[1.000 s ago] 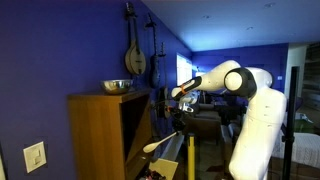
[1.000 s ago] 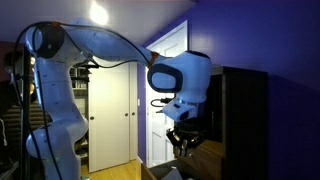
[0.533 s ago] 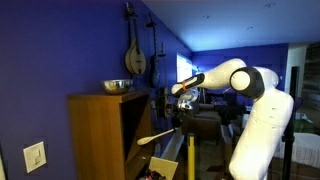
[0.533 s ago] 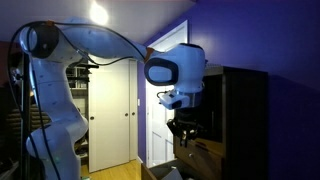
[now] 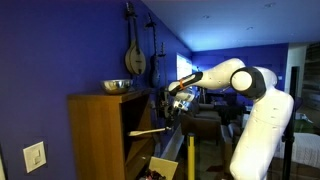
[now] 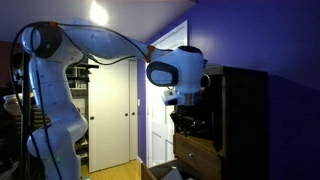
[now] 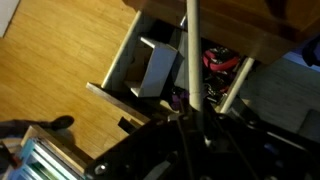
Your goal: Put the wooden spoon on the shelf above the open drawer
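Note:
The spoon's handle still sticks out over the drawer, so my gripper needs to carry the spoon outward and with a turn, farther over the brown shelf board (image 5: 137, 147), to release it.
My gripper (image 5: 171, 120) is shut on the wooden spoon (image 5: 148, 131) and holds it roughly level. The spoon's far end reaches into the dark front recess of the brown cabinet (image 5: 98, 135), about at the height of the shelf (image 5: 140, 134). The pale tan open drawer (image 5: 163, 166) sticks out below it. In the wrist view the spoon's handle (image 7: 189, 50) runs up from the gripper (image 7: 190, 122), over the drawer (image 7: 122, 62) and across a brown board (image 7: 250, 25) at the top. In an exterior view the gripper (image 6: 188, 122) hangs in front of the cabinet above the drawer (image 6: 196, 157).
A metal bowl (image 5: 118, 86) stands on the cabinet's top. A white box (image 7: 158, 65) and red things (image 7: 218, 60) lie in the drawer. Stringed instruments (image 5: 135, 55) hang on the blue wall. White doors (image 6: 110, 110) stand behind the arm.
The gripper has risen and the spoon has swung from pointing down at the drawer to about level, with its far end now in the cabinet's recess.

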You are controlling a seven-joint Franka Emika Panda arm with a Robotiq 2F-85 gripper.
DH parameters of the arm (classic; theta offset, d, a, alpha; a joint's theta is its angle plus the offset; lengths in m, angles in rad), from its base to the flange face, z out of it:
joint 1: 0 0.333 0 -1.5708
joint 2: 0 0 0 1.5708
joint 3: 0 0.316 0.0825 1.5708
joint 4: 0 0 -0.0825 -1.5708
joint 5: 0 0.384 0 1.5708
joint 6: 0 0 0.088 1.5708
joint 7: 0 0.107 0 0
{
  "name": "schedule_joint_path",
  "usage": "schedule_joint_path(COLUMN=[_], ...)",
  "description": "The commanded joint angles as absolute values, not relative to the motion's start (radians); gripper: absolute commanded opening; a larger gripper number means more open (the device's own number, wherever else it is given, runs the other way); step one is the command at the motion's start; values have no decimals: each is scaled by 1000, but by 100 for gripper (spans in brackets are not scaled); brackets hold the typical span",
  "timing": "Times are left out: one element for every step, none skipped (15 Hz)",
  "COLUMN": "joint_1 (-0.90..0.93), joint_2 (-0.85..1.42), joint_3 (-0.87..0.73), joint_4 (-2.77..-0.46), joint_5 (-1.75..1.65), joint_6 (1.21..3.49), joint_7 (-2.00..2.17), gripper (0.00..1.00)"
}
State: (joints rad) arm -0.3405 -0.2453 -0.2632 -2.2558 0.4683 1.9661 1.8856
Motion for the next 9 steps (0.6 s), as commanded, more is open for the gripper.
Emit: schedule_joint_path(joint_1=[-301,-291,-281,-270,-259,-248,-243,-237,-229], joint_2=[-291,-289,-286,-280,-276,-268,-263,-253,-252], joint_3=[-208,-190,-174,-157,-141,-123,-114,-148,-138], joint_4=[-2308,-2319,-2333,-2349,-2366,-2382,-2392,-2355,-2370], joint_5=[577,587,596,601,603,582,541,558,556], joint_6=[2115,2173,2234,2300,2371,2427,2447,2378,2407], joint_7=[2064,2114,2161,2209,2253,2290,2303,2256,2272], gripper=[3,3,3,3,3,3,3,14,14])
